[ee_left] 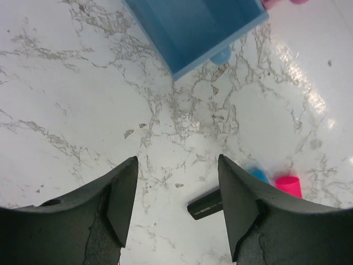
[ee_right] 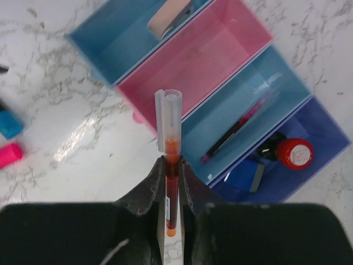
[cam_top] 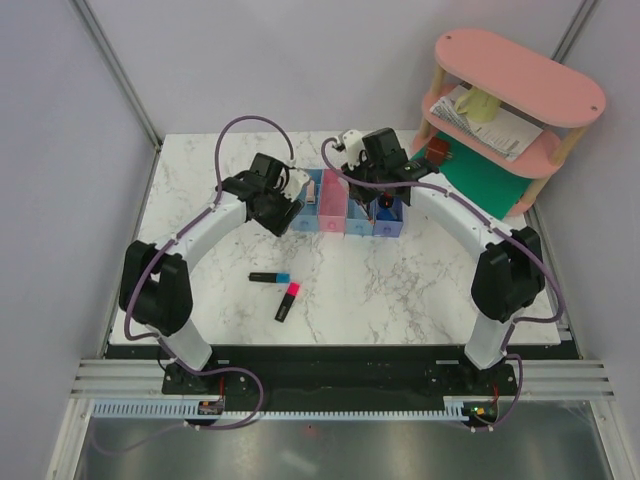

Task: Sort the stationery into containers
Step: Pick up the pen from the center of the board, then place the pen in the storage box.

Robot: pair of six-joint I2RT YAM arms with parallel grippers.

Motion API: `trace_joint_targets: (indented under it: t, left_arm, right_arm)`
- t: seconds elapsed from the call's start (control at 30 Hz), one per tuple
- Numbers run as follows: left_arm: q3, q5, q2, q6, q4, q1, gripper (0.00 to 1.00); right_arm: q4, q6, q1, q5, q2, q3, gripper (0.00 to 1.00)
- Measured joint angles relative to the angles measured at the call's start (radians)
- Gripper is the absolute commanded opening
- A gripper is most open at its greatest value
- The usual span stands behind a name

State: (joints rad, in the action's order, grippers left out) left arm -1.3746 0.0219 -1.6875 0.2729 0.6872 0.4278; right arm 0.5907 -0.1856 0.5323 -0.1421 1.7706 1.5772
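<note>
The second light blue bin already holds another red pen, so the robot's right gripper needs to move outward over that bin next, then go down inside and let go of the pen.
My right gripper [ee_right: 172, 163] is shut on a thin red pen [ee_right: 169, 118] with a clear cap, held above the near edge of the pink [ee_right: 204, 55] and second light blue [ee_right: 259, 105] bins. That blue bin holds another red pen [ee_right: 234, 132]. The purple-blue bin [ee_right: 317, 130] holds a black-red bottle [ee_right: 292, 153] and a blue-white block [ee_right: 248, 176]. A beige eraser [ee_right: 171, 14] lies in the first light blue bin [ee_right: 118, 44]. My left gripper [ee_left: 176, 204] is open and empty above the table, near that bin [ee_left: 193, 27]. The blue-cap [cam_top: 270, 277] and pink-cap [cam_top: 287, 301] highlighters lie on the table.
A pink two-tier shelf [cam_top: 520, 75] stands at the back right with a yellow mug [cam_top: 480, 103] and papers [cam_top: 500, 128] on its lower tier. A green mat [cam_top: 490, 180] lies under it. White walls close in the marble table [cam_top: 200, 170].
</note>
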Motion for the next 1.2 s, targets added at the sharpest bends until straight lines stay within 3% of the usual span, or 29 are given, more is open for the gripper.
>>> trace_joint_targets:
  t: [0.53,0.97,1.17,1.2]
  left_arm:
    - [0.29,0.038,0.189,0.352,-0.111,-0.001,0.64]
    - [0.414,0.095,0.208,0.51,-0.169,-0.008,0.63]
    - [0.492,0.12,0.208,0.571,-0.195,-0.008,0.63]
    - [0.5,0.122,0.208,0.578,-0.195,-0.008,0.63]
  right_arm:
    - [-0.195,0.18,-0.101,0.043,0.24,0.153,0.0]
    - [-0.307,0.208,-0.12,0.098,0.259,0.045,0.0]
    - [-0.319,0.209,-0.119,0.099,0.259,-0.022,0.06]
    - [-0.323,0.208,-0.117,0.099,0.259,-0.029,0.11]
